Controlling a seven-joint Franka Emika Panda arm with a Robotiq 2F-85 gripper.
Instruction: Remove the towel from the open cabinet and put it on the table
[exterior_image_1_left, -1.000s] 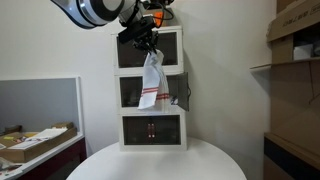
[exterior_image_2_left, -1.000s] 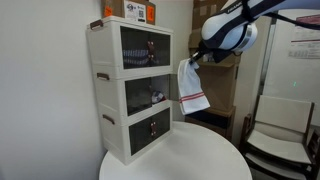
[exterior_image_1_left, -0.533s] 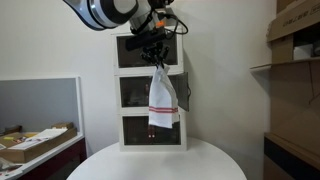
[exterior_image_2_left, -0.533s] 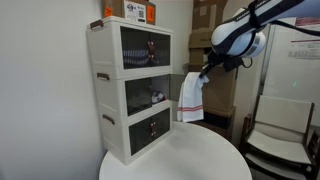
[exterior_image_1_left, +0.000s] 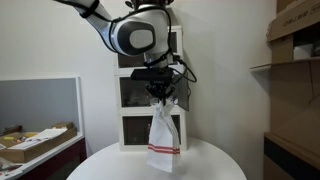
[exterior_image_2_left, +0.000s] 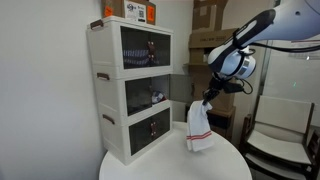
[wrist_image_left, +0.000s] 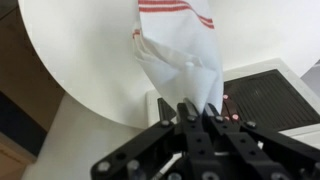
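I will next lower my gripper toward the round white table beneath the hanging towel and let go of the towel's pinched corner there, because my gripper's fingers hold it high above the table.
The white towel (exterior_image_1_left: 163, 132) with two thin red stripes hangs from my gripper (exterior_image_1_left: 160, 95), its lower end at the round white table (exterior_image_1_left: 110, 165). In the other exterior view the towel (exterior_image_2_left: 198, 127) hangs below the gripper (exterior_image_2_left: 208, 98) over the table (exterior_image_2_left: 160, 160), to the right of the tall white cabinet (exterior_image_2_left: 128, 85). In the wrist view the towel (wrist_image_left: 180, 55) hangs from the shut jaws (wrist_image_left: 198, 108) onto the table (wrist_image_left: 80, 60). The cabinet (exterior_image_1_left: 135, 120) stands behind the arm at the table's back.
A desk with a grey partition and cardboard clutter (exterior_image_1_left: 35, 140) is beside the table. Brown shelving with boxes (exterior_image_1_left: 295, 60) stands on the opposite side. A chair (exterior_image_2_left: 275, 135) sits near the table. Boxes (exterior_image_2_left: 135, 10) rest on top of the cabinet.
My gripper has come down and away from the cabinet front with the towel. The towel, hanging mostly at the middle compartment before, now hangs low over the tabletop.
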